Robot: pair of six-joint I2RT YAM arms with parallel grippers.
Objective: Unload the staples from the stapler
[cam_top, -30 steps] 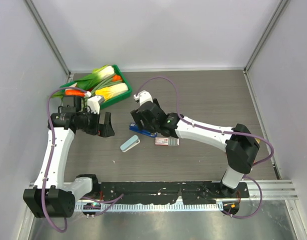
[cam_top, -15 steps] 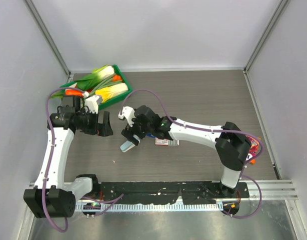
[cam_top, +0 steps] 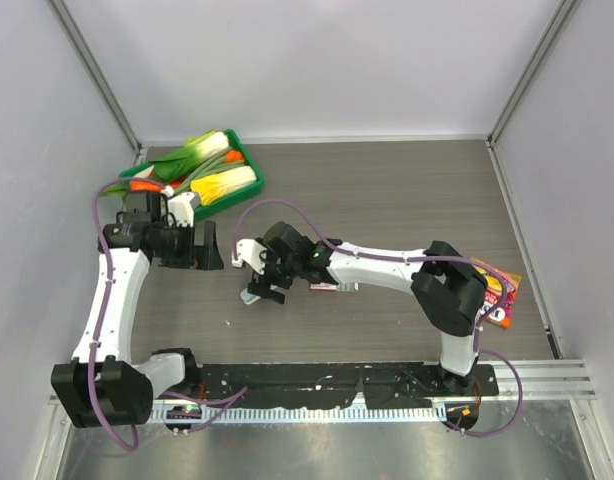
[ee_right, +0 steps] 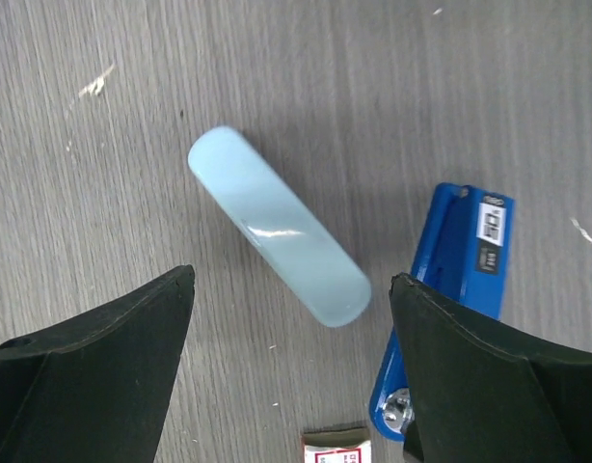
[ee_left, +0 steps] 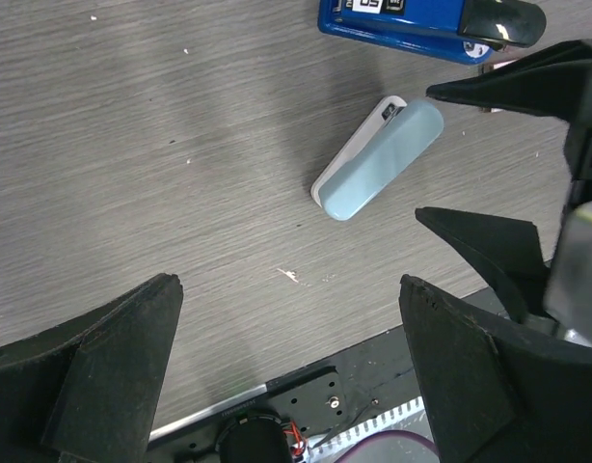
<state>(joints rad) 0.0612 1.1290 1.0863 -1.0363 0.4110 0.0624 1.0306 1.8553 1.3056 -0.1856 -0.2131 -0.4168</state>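
Note:
I will lower my right gripper around the pale stapler's end by the dark blue stapler [ee_right: 322, 278] and close there, because that end is between my open fingers.
The stapler [ee_left: 378, 159] is small, pale blue and white, and lies flat on the wooden table. In the right wrist view it [ee_right: 277, 241] lies slanted between my open fingers. My right gripper [ee_right: 291, 282] hovers over it, open and empty; whether it touches the stapler I cannot tell. In the top view the right gripper [cam_top: 259, 276] covers most of the stapler [cam_top: 251, 296]. My left gripper [cam_top: 202, 250] is open and empty, to the left of the stapler; in its own view [ee_left: 288, 285] the stapler lies well ahead of its fingertips.
A bigger dark blue stapler [ee_right: 450, 289] lies just beside the pale one, also in the left wrist view [ee_left: 412, 24]. A red-and-white box [cam_top: 332, 286] lies beside it. A green tray [cam_top: 243, 152] of vegetables stands at the back left. A colourful packet [cam_top: 492, 290] lies right.
My right gripper has swung left and nearer, from over the dark blue stapler to over the pale blue one. The left arm has hardly moved.

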